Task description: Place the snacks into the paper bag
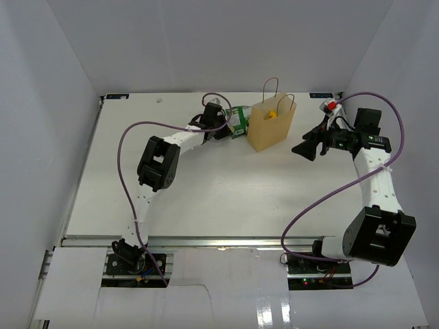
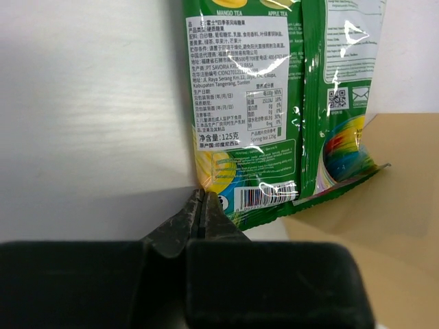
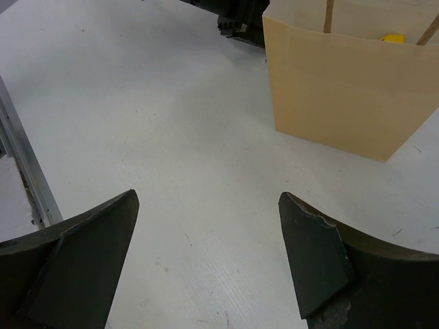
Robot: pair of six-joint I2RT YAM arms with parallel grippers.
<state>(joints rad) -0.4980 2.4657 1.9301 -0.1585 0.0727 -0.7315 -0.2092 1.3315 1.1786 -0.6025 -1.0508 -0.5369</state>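
Note:
The tabletop to the left gripper's left in the top view is bare, so the robot's left gripper will next draw back and away from the bag (image 1: pixel 272 125) and release the pouch's corner.
The tan paper bag (image 1: pixel 272 125) stands upright at the back middle of the table, mouth open, with a yellow packet (image 1: pixel 271 114) showing inside. My left gripper (image 1: pixel 228 125) is shut on the corner of a green rectangular pouch (image 1: pixel 239 120) and holds it against the bag's left side. In the left wrist view the fingers (image 2: pixel 203 199) pinch the pouch's (image 2: pixel 274 103) lower corner, with the bag (image 2: pixel 391 233) at lower right. My right gripper (image 1: pixel 305 149) is open and empty, right of the bag. The right wrist view shows it (image 3: pixel 209 199) over bare table, facing the bag (image 3: pixel 350 89) and the yellow packet (image 3: pixel 392 38).
White walls enclose the table on three sides. A small red and white fitting is part of the right arm's wrist, where its purple cable joins. A metal rail (image 3: pixel 20 171) runs along the table's near edge. The left arm's purple cable (image 1: pixel 123 157) loops over the left side.

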